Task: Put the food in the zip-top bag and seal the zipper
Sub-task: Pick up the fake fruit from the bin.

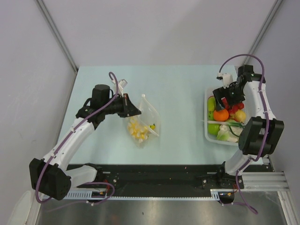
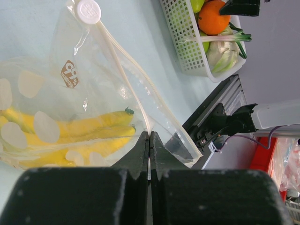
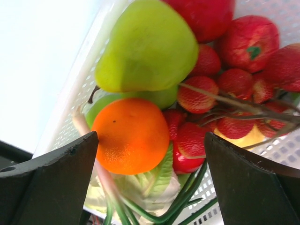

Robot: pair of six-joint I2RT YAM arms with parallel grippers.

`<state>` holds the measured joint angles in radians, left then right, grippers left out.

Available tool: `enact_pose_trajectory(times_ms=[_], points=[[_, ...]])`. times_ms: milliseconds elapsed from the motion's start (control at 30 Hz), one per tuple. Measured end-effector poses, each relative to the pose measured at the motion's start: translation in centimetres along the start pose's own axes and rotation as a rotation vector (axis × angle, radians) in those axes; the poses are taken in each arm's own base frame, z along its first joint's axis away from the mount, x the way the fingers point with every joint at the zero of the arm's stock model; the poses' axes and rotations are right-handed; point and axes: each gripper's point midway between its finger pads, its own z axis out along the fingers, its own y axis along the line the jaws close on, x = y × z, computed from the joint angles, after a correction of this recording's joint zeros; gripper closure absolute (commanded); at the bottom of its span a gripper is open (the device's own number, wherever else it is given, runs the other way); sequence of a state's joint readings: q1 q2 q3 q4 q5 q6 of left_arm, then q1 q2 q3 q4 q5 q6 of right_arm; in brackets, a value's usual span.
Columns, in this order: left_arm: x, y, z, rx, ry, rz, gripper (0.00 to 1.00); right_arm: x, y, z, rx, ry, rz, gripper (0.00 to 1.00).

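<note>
The right gripper lowers and moves slightly back to grab the orange by its sides next, since the orange [image 3: 131,136] lies uncovered below it.
The clear zip-top bag [image 1: 143,123] lies mid-table with yellow bananas [image 2: 70,133] inside. My left gripper [image 1: 135,109] is shut on the bag's mouth edge; in the left wrist view the gripper [image 2: 149,136] pinches the whitish zipper strip [image 2: 126,77]. My right gripper [image 1: 228,101] hovers open and empty over the white basket [image 1: 207,123] of food. In the right wrist view the gripper [image 3: 150,154] stands above an orange [image 3: 131,136], a green pear [image 3: 147,47], red lychees [image 3: 199,93] and leafy greens [image 3: 154,185].
The white basket stands at the table's right edge and also shows in the left wrist view [image 2: 187,44]. A black rail [image 1: 154,180] runs along the near edge. A white round slider tab [image 2: 88,11] sits at the zipper's far end.
</note>
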<state>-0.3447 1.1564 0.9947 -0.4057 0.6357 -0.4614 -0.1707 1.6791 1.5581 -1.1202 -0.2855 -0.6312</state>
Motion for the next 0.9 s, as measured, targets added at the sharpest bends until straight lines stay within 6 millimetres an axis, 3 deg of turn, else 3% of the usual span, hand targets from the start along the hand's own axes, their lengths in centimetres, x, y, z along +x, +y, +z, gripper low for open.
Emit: enact_pose_trajectory(times_ms=[400, 533, 633, 900], points=[[0.0, 0.0, 0.0, 0.0, 0.0, 0.0, 1.0, 2.8, 2.9, 1.5, -0.095, 0.105, -0.024, 0.02], [0.0, 0.0, 0.0, 0.0, 0.0, 0.0, 1.0, 3.0, 3.2, 1.5, -0.105, 0.109, -0.024, 0.3], [0.0, 0.0, 0.0, 0.0, 0.0, 0.0, 1.0, 2.9, 3.3, 1.3, -0.108, 0.103, -0.026, 0.42], [0.2, -0.2, -0.1, 0.013, 0.007, 0.0, 1.0, 1.2, 4.5, -1.6, -0.082, 0.008, -0.041, 0.49]])
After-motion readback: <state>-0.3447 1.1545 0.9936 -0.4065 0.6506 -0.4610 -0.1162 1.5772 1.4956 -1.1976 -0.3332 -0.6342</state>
